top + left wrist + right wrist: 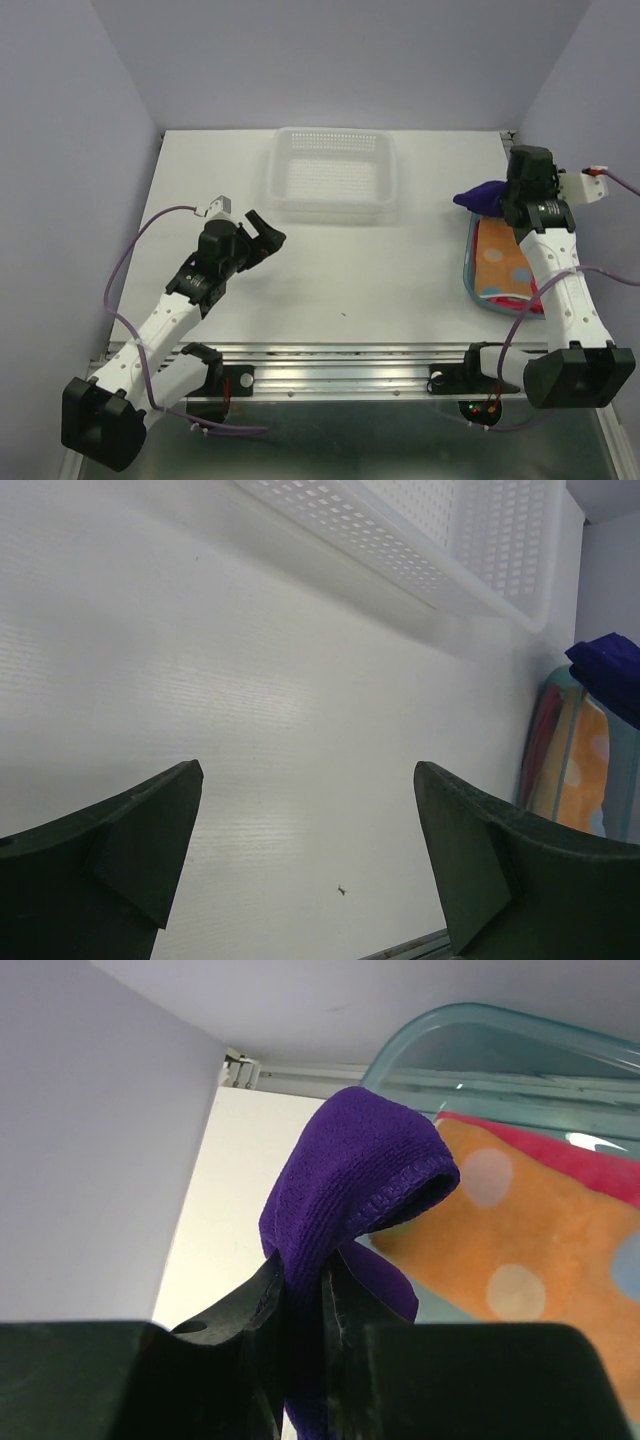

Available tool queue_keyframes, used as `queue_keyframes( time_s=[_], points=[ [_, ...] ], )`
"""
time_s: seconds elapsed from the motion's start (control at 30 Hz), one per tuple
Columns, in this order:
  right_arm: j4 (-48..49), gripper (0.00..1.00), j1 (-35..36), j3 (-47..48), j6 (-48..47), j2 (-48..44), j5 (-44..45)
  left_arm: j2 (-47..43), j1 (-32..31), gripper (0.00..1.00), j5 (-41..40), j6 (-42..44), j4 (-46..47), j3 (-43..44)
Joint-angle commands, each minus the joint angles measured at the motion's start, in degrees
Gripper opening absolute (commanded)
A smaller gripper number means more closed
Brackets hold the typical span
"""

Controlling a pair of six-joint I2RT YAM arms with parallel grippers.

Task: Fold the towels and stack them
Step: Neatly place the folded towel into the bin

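Observation:
My right gripper next moves back and down to release the purple towel onto the orange towel's near end (497,281), since that lies below it, toward my base.
My right gripper (532,186) is shut on the dark purple towel (345,1175), pinching a fold of it over the far end of the teal tray (468,262); the towel also shows in the top view (482,196). The orange polka-dot towel (504,262) lies folded in the tray, with the hot pink towel (590,1160) under it, showing only as an edge. My left gripper (266,231) is open and empty above the table's left half. In the left wrist view the purple towel (610,672) and the tray (570,750) sit at the right edge.
A white perforated basket (330,175) stands at the back centre and shows at the top of the left wrist view (450,530). Lilac walls close in the left, back and right. A metal rail (340,352) runs along the table's near edge.

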Motion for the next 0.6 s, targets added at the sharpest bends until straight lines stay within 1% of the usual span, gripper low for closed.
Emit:
queue_keyframes(
  time_s=[0.0,0.1,0.27,0.3,0.4,0.57],
  points=[
    [5.06,0.01,-0.37,-6.29,3.09,-5.18,3.95,-0.34,-0.39,0.99,1.49,0.87,2.86,0.43],
    [5.5,0.01,-0.37,-12.26,3.97,-8.42,4.22,-0.34,-0.39,0.99,1.84,0.96,2.86,0.35],
    [6.9,0.01,-0.37,-15.88,4.67,-12.82,5.27,-0.42,-0.39,0.99,2.19,1.05,2.77,0.43],
    [7.7,0.01,-0.37,-16.58,3.37,-13.52,6.05,-0.42,-0.39,0.99,2.02,1.05,2.69,0.43],
    [8.41,0.01,-0.37,-14.32,1.25,-11.96,6.76,-0.34,-0.39,0.99,2.19,0.87,2.69,0.26],
    [6.12,0.01,-0.37,-11.84,2.12,-9.75,8.08,-0.42,-0.39,0.99,2.11,0.52,2.6,-0.01]
  ],
)
